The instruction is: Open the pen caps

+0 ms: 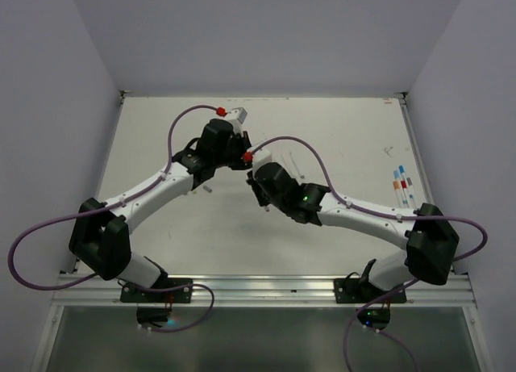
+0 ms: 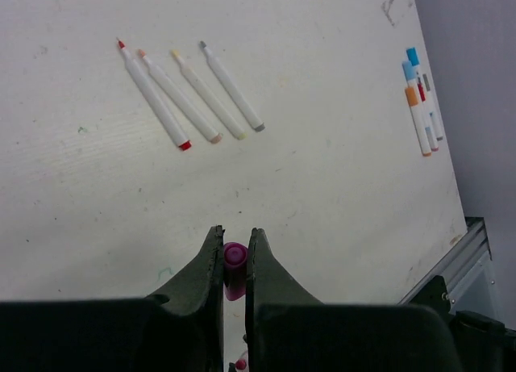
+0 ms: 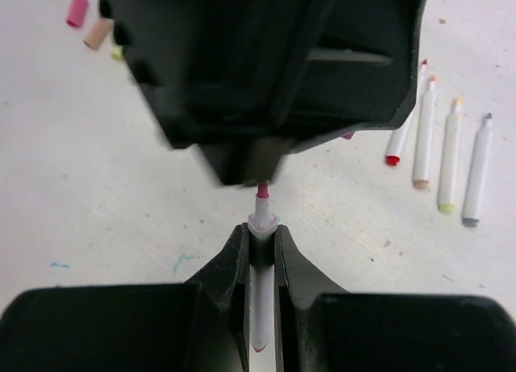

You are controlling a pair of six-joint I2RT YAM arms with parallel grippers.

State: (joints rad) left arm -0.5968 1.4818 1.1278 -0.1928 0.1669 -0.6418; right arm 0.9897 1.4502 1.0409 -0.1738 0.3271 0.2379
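Note:
I will next move my left gripper to the left in the top view and down to the tabletop below, beside the gathered loose caps, and let go of the magenta cap there.
My left gripper (image 2: pixel 234 231) is shut on a magenta pen cap (image 2: pixel 235 261), which sits upright between the fingers, clear of the table. My right gripper (image 3: pixel 260 228) is shut on a thin white pen (image 3: pixel 260 307). The pen's bare pink tip (image 3: pixel 262 190) points at the dark body of the left gripper (image 3: pixel 266 73), just in front of it. Cap and pen are apart. In the top view both wrists meet over the middle of the table (image 1: pixel 161 251).
Several uncapped white pens (image 2: pixel 179 96) lie side by side on the table, also seen in the right wrist view as uncapped pens (image 3: pixel 425 130). Loose caps (image 3: pixel 77 9) lie nearby. Capped pens (image 2: pixel 419 106) rest near the table's right edge.

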